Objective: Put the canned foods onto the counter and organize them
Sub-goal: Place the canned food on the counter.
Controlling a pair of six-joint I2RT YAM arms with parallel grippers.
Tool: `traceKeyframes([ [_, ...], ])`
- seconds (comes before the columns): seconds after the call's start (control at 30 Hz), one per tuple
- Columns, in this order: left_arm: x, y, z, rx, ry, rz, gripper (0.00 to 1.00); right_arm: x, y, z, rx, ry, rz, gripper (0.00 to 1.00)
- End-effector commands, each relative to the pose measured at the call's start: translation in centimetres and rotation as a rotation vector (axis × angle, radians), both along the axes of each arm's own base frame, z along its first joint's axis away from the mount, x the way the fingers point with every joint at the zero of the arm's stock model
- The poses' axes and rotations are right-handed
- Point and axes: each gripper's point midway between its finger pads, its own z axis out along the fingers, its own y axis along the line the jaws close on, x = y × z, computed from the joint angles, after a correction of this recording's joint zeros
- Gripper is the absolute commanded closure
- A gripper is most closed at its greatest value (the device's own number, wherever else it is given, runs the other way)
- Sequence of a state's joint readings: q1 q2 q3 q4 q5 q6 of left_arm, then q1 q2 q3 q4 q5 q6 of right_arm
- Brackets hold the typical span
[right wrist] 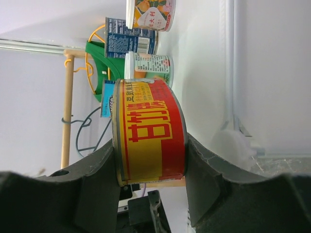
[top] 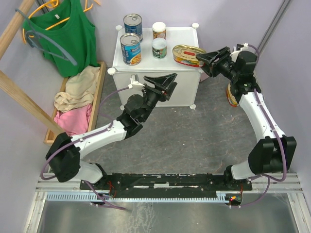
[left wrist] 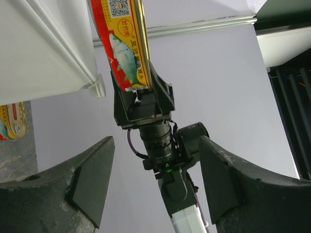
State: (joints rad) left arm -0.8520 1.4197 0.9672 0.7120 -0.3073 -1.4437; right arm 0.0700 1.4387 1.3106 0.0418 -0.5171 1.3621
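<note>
The bare counter top (top: 186,41) (right wrist: 197,94) is below my right gripper and outward of it, so my right gripper will move outward and down to release the tin beside the small cans.
The white counter (top: 175,36) carries two tall blue-labelled cans (top: 130,48) at its left. Two small white-topped cans (top: 159,47) stand in a row beside them. My right gripper (top: 203,59) is shut on a flat oval gold tin (top: 187,54) over the counter's front right part. In the right wrist view that red and yellow tin (right wrist: 148,131) fills the gap between the fingers of the right gripper (right wrist: 150,145). Another oval tin (top: 232,95) lies on the floor, half hidden behind the right arm. My left gripper (top: 165,82) stands open and empty before the counter's front face; the left gripper (left wrist: 155,179) points up at the held tin (left wrist: 126,43).
A wooden tray (top: 99,82) of clothes lies left of the counter, under a green top on a hanger (top: 68,34). A wooden rack pole (top: 24,99) slants along the left. The floor is grey.
</note>
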Motion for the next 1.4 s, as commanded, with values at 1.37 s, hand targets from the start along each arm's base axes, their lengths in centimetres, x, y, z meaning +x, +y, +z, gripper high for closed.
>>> traceKeyframes([
  [1.37,-1.1,2.2,1.2,0.059,-0.079,0.026,0.25,6.7,-0.3,3.2,-0.084,-0.044,0.196,0.84],
])
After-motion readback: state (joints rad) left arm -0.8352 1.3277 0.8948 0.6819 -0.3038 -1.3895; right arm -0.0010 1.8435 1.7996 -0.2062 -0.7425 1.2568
